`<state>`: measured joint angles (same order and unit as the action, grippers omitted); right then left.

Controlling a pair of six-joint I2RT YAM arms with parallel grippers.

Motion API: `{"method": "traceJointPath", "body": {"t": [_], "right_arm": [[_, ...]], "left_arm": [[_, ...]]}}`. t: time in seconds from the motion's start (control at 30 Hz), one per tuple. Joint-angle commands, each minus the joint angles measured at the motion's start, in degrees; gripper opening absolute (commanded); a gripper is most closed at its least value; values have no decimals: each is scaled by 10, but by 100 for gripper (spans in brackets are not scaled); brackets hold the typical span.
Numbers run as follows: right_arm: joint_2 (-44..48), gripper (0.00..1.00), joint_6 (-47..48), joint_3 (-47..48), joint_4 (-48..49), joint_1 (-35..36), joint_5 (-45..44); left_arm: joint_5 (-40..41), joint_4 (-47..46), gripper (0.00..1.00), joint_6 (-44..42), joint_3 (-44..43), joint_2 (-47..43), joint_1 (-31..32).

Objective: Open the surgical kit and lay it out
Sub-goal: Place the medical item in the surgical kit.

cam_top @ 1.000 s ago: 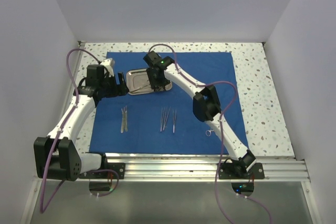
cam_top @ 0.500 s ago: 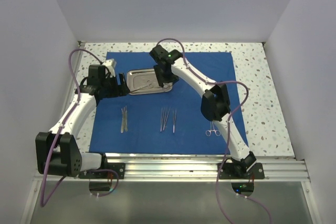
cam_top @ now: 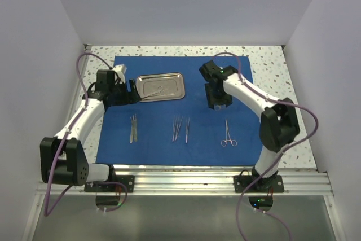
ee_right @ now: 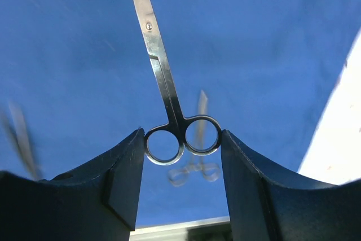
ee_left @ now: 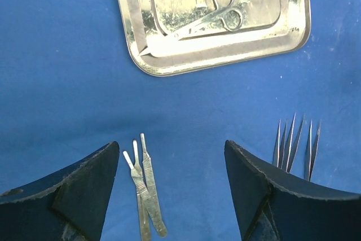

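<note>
My right gripper next comes back and down over the clamp's ring handles and releases the scissors (ee_left: 211,18) there, since like tools lie grouped on the cloth.
The royal-blue cloth (cam_top: 197,77) of the surgical kit lies spread flat. At its back left sits the steel tray (cam_top: 176,77) (ee_left: 282,38), with one pair of ring-handled scissors (ee_left: 211,18) inside. My right gripper (cam_top: 219,104) (ee_right: 181,139) hovers above the cloth's right half, shut on the ring handles of a second pair of scissors (ee_right: 161,66), blades pointing away. A ring-handled clamp (cam_top: 228,135) (ee_right: 194,167) lies on the cloth below it. Thin tweezers (cam_top: 180,128) (ee_left: 293,142) lie mid-cloth. My left gripper (cam_top: 127,91) (ee_left: 172,196) stands open just left of the tray, holding nothing.
Flat silver handles (cam_top: 133,128) (ee_left: 144,190) lie on the cloth's left side, under my left gripper. Speckled tabletop (cam_top: 282,94) shows to the right of and behind the cloth. White walls close in on three sides. An aluminium rail (cam_top: 186,174) runs along the near edge.
My right arm has swung from over the tray to the right side of the cloth, carrying the scissors. The left arm has barely moved.
</note>
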<state>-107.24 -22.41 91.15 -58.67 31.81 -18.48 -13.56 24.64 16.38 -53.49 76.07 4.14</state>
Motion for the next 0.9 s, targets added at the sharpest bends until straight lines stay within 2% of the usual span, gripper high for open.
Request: {"method": "traceJointPath", "body": {"t": [0.0,0.27,0.4,0.43,0.47,0.5,0.53,0.57,0.73,0.83,0.87], "right_arm": [[109,0,-39,-104,20,3,-18],[232,0,-112,-330,44,2,6],[252,0,-122,-368,43,3,23],[252,8,-119,-369,41,2,30],[251,41,-115,-368,38,3,39],[250,54,-114,-363,35,2,39],[249,63,-112,-359,24,2,38],[246,88,-110,-340,18,2,40],[217,92,-75,-222,1,3,37],[141,92,-50,-97,1,4,49],[118,91,-37,-28,6,7,56]], "left_arm": [[-18,-31,79,3,1,16,0],[-23,-23,77,8,-21,52,4],[-24,-18,76,8,-28,57,8],[-23,-17,76,8,-30,58,9],[-23,-16,76,8,-31,58,10],[-20,-14,76,8,-32,58,9],[-18,-13,76,8,-35,58,9],[-16,-9,76,7,-35,58,9],[2,-2,76,4,-39,50,9],[18,-1,76,6,-42,53,9],[24,1,76,6,-44,57,9]]}}
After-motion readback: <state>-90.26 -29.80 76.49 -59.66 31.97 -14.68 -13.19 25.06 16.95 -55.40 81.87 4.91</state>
